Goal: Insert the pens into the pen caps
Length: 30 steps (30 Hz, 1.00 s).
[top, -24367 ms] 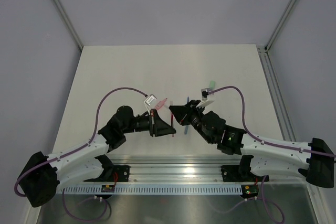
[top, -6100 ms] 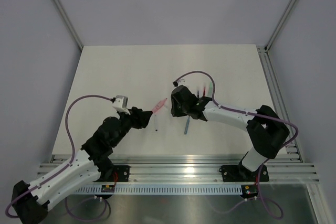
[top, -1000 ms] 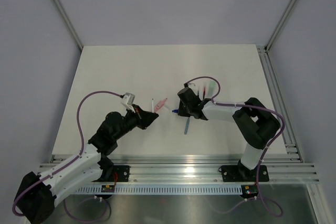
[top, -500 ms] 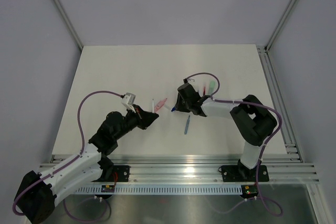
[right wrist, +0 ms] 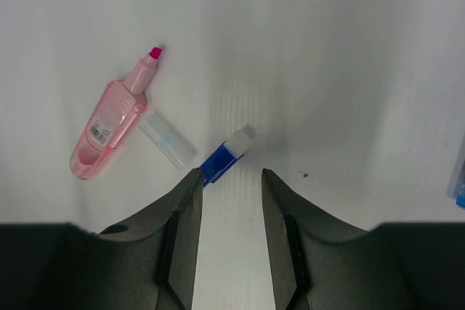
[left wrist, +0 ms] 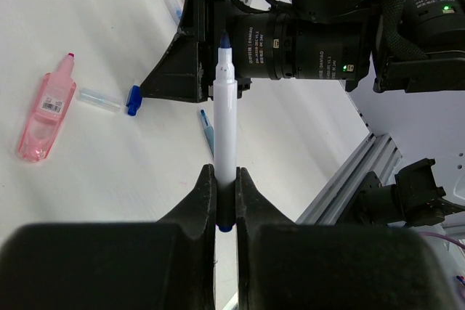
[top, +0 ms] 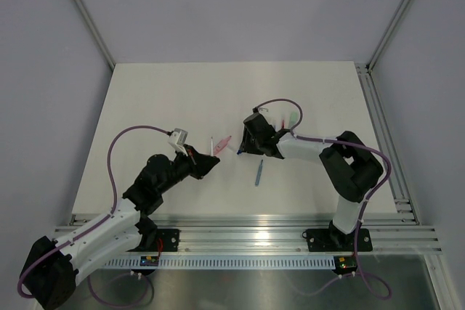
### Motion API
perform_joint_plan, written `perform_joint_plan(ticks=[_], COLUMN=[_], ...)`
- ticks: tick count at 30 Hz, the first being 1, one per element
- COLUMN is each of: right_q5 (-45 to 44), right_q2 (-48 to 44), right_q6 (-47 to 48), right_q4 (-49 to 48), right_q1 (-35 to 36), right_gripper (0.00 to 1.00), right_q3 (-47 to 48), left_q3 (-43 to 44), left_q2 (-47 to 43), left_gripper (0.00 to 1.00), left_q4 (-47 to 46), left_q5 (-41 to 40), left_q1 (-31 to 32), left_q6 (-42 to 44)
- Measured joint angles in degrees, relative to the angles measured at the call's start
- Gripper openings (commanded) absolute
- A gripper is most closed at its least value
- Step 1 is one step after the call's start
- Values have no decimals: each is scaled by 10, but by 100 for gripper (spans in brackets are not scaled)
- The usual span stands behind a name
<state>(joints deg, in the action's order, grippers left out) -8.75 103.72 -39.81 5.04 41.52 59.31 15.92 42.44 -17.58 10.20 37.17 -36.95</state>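
Note:
The robot's right gripper next goes down onto the pen cap's dark blue body (top: 240, 152) (right wrist: 218, 163) and nudges it straight between its fingers, because it lies slantwise at one finger.
My left gripper (left wrist: 225, 172) is shut on the lower end of a white pen (left wrist: 224, 107) with a dark blue tip. The pen stands upright, pointing toward the right arm; in the top view the left gripper (top: 212, 162) sits left of centre. My right gripper (right wrist: 230, 173) hangs open just above the table. A dark blue pen cap (right wrist: 227, 154) with a white end lies on the table at its left fingertip, not gripped. A clear cap (right wrist: 167, 141) and a pink highlighter (right wrist: 112, 125) with a bare magenta tip lie to the left of it.
A light blue pen (top: 258, 172) lies on the table below the right gripper (top: 244, 149). A mint cap (top: 290, 119) and a thin red stick lie behind the right forearm. The right arm's cable loops above them.
The right gripper has moved a little left and farther from the bases, and its jaws have widened. The left arm and its pen have stayed still.

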Motion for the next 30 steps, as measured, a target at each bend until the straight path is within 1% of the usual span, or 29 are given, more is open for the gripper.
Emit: perform_joint_plan(ticks=[4, 12, 21, 23, 30], right_q5=[0, -13, -39, -43, -55], right_q2=[6, 35, 43, 44, 44], right_q6=[-9, -17, -15, -11, 4], right_q4=[0, 18, 47, 54, 75], right_q1=[5, 6, 13, 16, 19], right_gripper=[46, 40, 36, 32, 25], right_q3=[14, 37, 57, 61, 70], left_q3=[0, 0, 0, 0, 0], left_q2=[-1, -8, -8, -8, -8], left_gripper=[0, 0, 0, 0, 0], left_q4=[0, 0, 0, 0, 0], left_q5=[0, 0, 0, 0, 1], left_q1=[0, 0, 0, 0, 0], left_q6=[0, 0, 0, 0, 0])
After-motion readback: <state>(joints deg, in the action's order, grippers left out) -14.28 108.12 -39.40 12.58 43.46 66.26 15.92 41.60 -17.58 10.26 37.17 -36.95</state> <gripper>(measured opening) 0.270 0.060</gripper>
